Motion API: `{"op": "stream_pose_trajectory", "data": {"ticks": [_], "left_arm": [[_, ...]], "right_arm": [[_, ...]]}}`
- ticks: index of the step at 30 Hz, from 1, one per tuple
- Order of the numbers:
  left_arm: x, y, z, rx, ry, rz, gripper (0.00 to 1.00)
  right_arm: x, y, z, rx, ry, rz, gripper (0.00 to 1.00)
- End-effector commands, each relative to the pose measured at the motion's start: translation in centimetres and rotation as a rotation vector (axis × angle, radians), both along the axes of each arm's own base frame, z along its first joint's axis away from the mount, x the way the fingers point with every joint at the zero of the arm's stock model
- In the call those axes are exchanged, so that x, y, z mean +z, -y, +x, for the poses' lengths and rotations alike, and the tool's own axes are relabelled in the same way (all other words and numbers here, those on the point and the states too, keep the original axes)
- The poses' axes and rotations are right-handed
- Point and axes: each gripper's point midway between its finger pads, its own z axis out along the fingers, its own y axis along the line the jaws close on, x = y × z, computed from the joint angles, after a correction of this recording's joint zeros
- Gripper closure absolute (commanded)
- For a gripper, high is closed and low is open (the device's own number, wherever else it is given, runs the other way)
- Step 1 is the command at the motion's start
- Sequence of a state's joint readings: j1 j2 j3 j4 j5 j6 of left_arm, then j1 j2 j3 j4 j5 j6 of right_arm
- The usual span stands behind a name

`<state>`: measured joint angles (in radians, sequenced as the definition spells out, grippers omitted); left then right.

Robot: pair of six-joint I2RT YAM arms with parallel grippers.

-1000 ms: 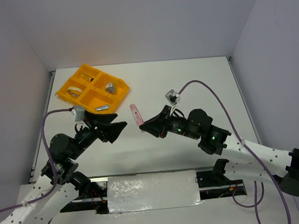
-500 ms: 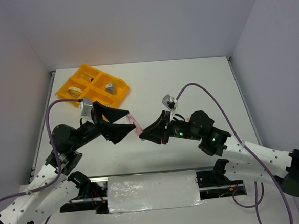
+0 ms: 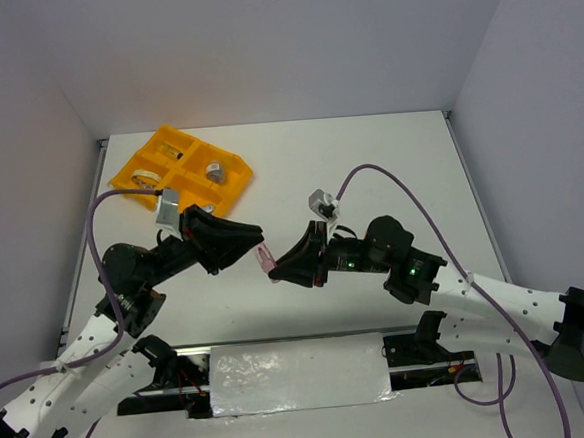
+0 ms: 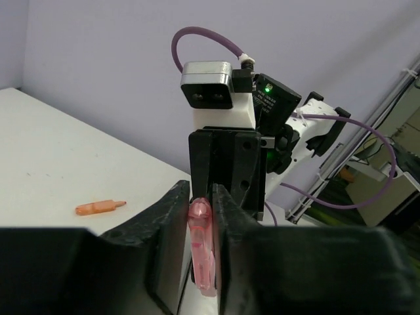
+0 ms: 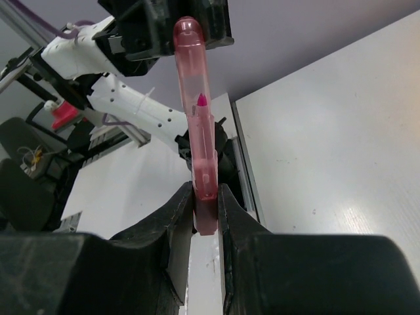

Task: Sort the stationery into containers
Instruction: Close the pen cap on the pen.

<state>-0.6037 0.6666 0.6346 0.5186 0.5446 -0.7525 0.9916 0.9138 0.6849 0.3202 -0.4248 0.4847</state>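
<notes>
The left gripper brings the pink piece (image 3: 267, 258) over the orange-yellow tray next and releases it, since the tray lies outward of that gripper, to the left in the top view.
A pink piece (image 3: 267, 258), a capped pen, hangs above the table between both grippers. In the left wrist view my left gripper (image 4: 201, 195) is shut on the pink piece (image 4: 201, 246) at its rounded cap end. In the right wrist view my right gripper (image 5: 206, 191) is shut on the square end of the pink piece (image 5: 195, 125). From above, the left gripper (image 3: 256, 245) and right gripper (image 3: 279, 267) meet tip to tip. The orange-yellow tray (image 3: 178, 139) sits at the far left with a tape ring (image 3: 147, 176) and a small jar (image 3: 214, 170) in separate compartments.
An orange piece (image 4: 100, 208) lies on the white table, seen only in the left wrist view. The left arm's wrist camera (image 3: 168, 208) overlaps the tray's near compartment. A foil-wrapped block (image 3: 298, 374) sits between the arm bases at the near edge.
My left gripper came in from the left with jaws wide and has closed on the pink piece's cap end. The right gripper kept its hold and shifted slightly left and down.
</notes>
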Motion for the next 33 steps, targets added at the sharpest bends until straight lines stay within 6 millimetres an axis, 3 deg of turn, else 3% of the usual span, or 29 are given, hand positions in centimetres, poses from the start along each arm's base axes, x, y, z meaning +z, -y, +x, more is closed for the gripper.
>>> {"op": "stream_pose_trajectory", "data": {"ticks": [1, 7, 16, 18, 28, 33], "left_arm": [[1.1, 0.2, -1.4, -0.069, 0.053, -0.032, 0.71], [-0.6, 0.3, -0.5, -0.036, -0.005, 0.004, 0.86], [-3.1, -0.6, 0.4, 0.055, -0.076, 0.032, 0.94], [-3.4, -0.4, 0.2, 0.032, -0.088, 0.034, 1.0], [-5.6, 0.1, -0.3, -0.018, -0.132, 0.026, 1.0], [-7.7, 0.4, -0.6, -0.018, -0.156, 0.066, 1.0]], "right_arm": [[4.2, -0.3, -0.3, 0.026, 0.095, 0.098, 1.0], [7.4, -0.4, -0.5, 0.039, 0.15, 0.143, 1.0], [9.8, 0.2, -0.1, -0.004, 0.188, 0.225, 1.0], [10.3, 0.1, 0.3, -0.021, 0.179, 0.239, 1.0], [15.2, -1.7, 2.2, -0.061, 0.175, 0.325, 1.0], [19.3, -0.6, 3.9, -0.173, 0.163, 0.411, 1.0]]}}
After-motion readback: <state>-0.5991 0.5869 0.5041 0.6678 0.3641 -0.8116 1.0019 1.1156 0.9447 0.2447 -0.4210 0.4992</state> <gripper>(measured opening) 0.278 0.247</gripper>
